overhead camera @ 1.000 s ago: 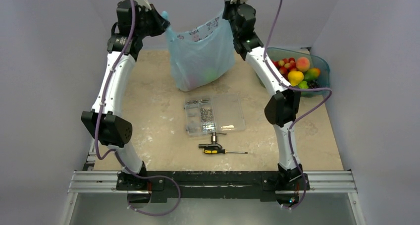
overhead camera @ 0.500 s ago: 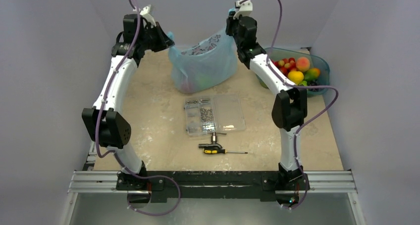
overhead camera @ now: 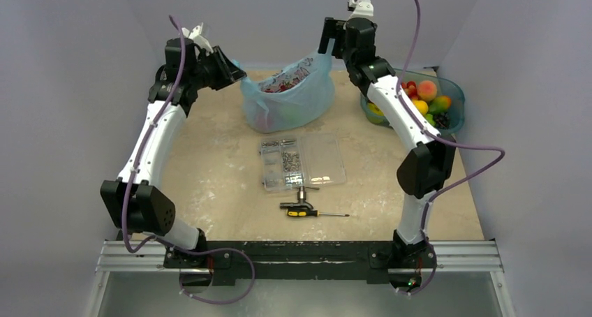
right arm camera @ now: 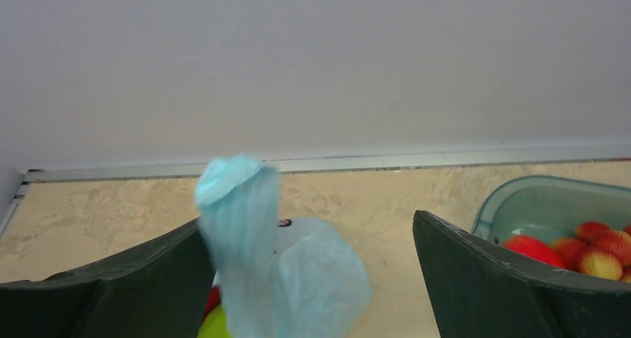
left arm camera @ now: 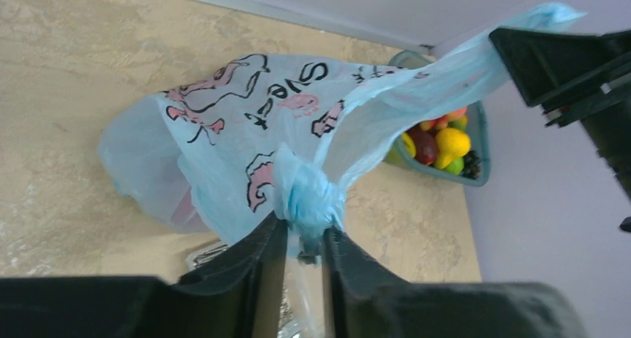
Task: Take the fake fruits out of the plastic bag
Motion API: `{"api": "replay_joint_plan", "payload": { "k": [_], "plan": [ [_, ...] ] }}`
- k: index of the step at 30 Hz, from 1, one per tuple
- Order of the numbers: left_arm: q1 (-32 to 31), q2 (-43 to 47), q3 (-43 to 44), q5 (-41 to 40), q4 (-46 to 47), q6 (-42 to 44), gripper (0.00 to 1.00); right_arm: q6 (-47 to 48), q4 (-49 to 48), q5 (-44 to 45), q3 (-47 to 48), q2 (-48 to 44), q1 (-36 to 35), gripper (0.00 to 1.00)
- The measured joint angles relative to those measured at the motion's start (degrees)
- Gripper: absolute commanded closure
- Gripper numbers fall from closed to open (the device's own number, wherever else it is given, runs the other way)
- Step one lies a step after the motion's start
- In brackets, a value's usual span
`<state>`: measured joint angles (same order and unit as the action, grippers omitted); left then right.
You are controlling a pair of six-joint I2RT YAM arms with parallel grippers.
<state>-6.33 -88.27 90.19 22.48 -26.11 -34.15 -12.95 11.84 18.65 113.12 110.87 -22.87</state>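
My left gripper will open next and move onto the bag's edge beneath the bunched handle (left arm camera: 309, 196).
The light blue plastic bag (overhead camera: 286, 102) sits slumped on the table at the back, its mouth sagging open. A bunched handle (left arm camera: 309, 196) is wedged between the fingertips of my left gripper (left arm camera: 305, 230), whose jaws stand narrowly apart and touch it on both sides. My right gripper (right arm camera: 306, 222) stands wide open above the bag's right side (overhead camera: 328, 45). The other handle (right arm camera: 234, 204) leans loose against its left finger. Of the fake fruits, a red and a yellow-green piece (right arm camera: 214, 319) peek out below that handle. A green tint (overhead camera: 299, 111) shows through the bag wall.
A teal see-through tub (overhead camera: 455, 92) full of other fruit stands at the back right, close to the right arm. A clear compartment box of screws (overhead camera: 304, 162) lies mid-table, with a screwdriver (overhead camera: 307, 211) in front of it. Grey walls close in on three sides.
Both arms have come down and spread apart, and the bag has sunk from hanging to resting on the table. The right jaws opened wide and let go of their handle. The left jaws parted slightly.
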Motion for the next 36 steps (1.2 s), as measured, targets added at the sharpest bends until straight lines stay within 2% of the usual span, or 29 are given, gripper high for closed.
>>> {"api": "replay_joint_plan", "payload": {
  "k": [2, 3, 4, 5, 6, 10, 14, 17, 20, 27, 36],
  "plan": [
    [0.0, 1.6, -0.63, 0.07, 0.81, -1.18, 0.44, -2.49, 2.69, 0.35, -0.09, -1.53, -0.2, 0.01],
    [0.0, 2.32, -1.14, -0.07, 1.22, -1.7, 0.23, -3.82, 4.0, 0.37, -0.13, -2.27, -0.37, 0.01],
    [0.0, 3.04, -1.79, -0.28, 1.42, -2.23, 0.1, -4.96, 5.03, 0.37, -0.15, -2.86, -0.5, 0.01],
    [-0.02, 3.8, -2.6, -0.7, 1.49, -2.58, 0.02, -6.34, 6.01, 0.35, -0.22, -3.54, -0.72, 0.01],
    [-0.11, 4.5, -3.45, -1.31, 1.51, -3.19, 0.0, -7.63, 6.84, 0.33, -0.37, -4.2, -0.87, 0.01],
    [-2.45, 8.9, -8.74, -7.41, 1.2, -4.96, 0.0, -12.2, 7.82, -0.33, -4.02, -7.39, -1.84, 0.01],
    [-9.25, 15.21, -14.32, -16.17, 2.03, -6.69, 0.0, -15.06, 7.32, -1.09, -9.73, -9.66, -3.23, 0.01],
    [-13.22, 18.12, -17.16, -20.52, 4.15, -10.12, 0.0, -16.63, 6.93, -2.27, -10.54, -8.57, -4.09, 0.01],
    [-13.64, 15.41, -16.02, -24.33, 5.14, -14.86, 0.0, -18.69, 5.75, -3.13, -10.51, -6.75, -4.39, 0.01],
    [-14.4, 1.4, -9.01, -31.71, 2.86, -29.2, 0.0, -24.3, 5.35, -1.36, -6.47, 1.31, -4.37, 0.01],
    [-17.22, -4.87, -3.48, -41.97, -0.59, -40.24, 0.09, -24.15, 5.42, 2.78, -2.21, 7.41, -4.37, 0.01]
  ]
}}
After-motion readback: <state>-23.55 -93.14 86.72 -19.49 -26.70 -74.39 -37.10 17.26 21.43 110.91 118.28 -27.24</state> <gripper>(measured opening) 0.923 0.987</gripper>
